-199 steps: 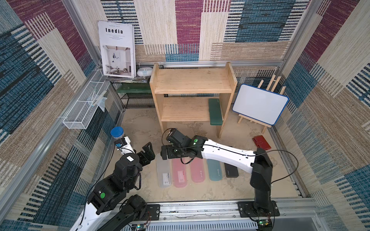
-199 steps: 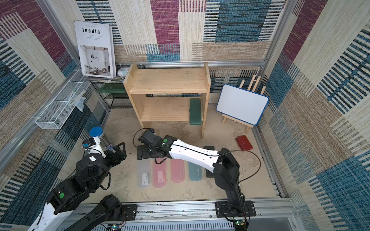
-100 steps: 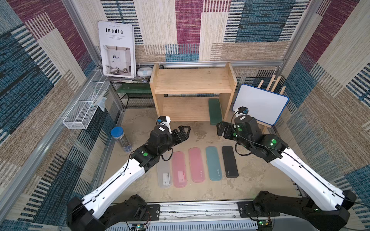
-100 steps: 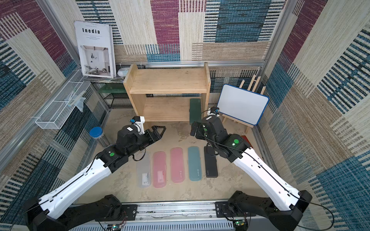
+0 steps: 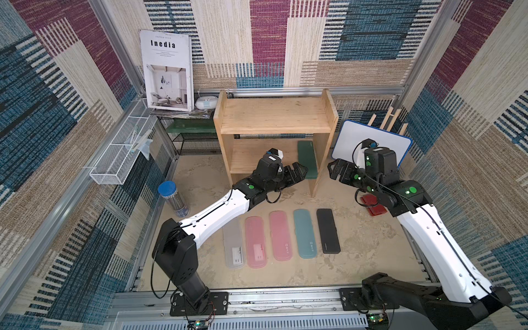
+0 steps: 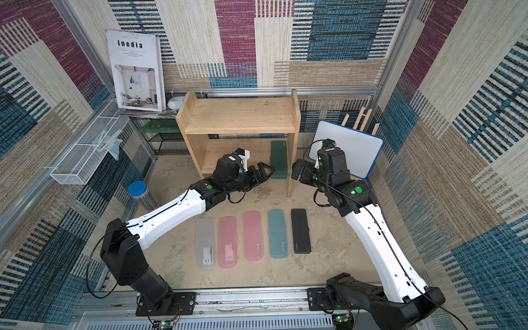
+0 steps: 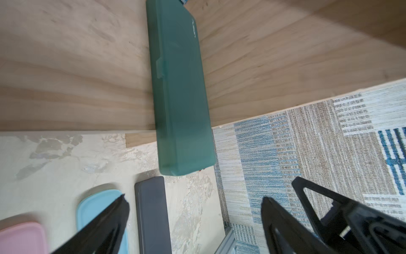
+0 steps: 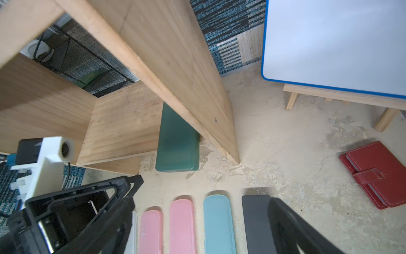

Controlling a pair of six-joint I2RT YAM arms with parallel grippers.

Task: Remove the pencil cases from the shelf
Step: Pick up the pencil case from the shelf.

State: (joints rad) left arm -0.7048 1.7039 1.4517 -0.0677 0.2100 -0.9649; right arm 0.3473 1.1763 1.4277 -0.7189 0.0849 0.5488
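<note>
Next, the left gripper slides onto the dark green pencil case's near end (image 5: 311, 173) (image 7: 185, 154), one finger beneath, one above, and closes, since it overhangs the shelf's front edge.
The dark green pencil case (image 5: 307, 160) (image 6: 278, 160) lies on the lower tier of the wooden shelf (image 5: 274, 114) (image 6: 240, 114), against its right panel, with its near end overhanging the front edge (image 7: 180, 92) (image 8: 178, 143). My left gripper (image 5: 298, 173) (image 6: 265, 171) (image 7: 194, 198) is open just in front of that end, not touching it. To the right of the shelf's right panel, my right gripper (image 5: 333, 170) (image 6: 297, 170) (image 8: 203, 193) hangs open and empty. Several cases lie in a row on the floor: clear (image 5: 233, 245), pink (image 5: 254, 243), pink (image 5: 280, 235), light blue (image 5: 304, 233), black (image 5: 328, 230).
A red wallet (image 5: 373, 205) lies under the right arm. A small whiteboard on an easel (image 5: 371, 143) stands behind the right gripper. A blue-lidded jar (image 5: 171, 200), a white wire basket (image 5: 120, 160) and a black mesh rack (image 5: 194, 140) are at the left.
The left arm unfolded and reached forward and right, up to the green case's end. The right arm swung from over the floor row to the shelf's right side.
</note>
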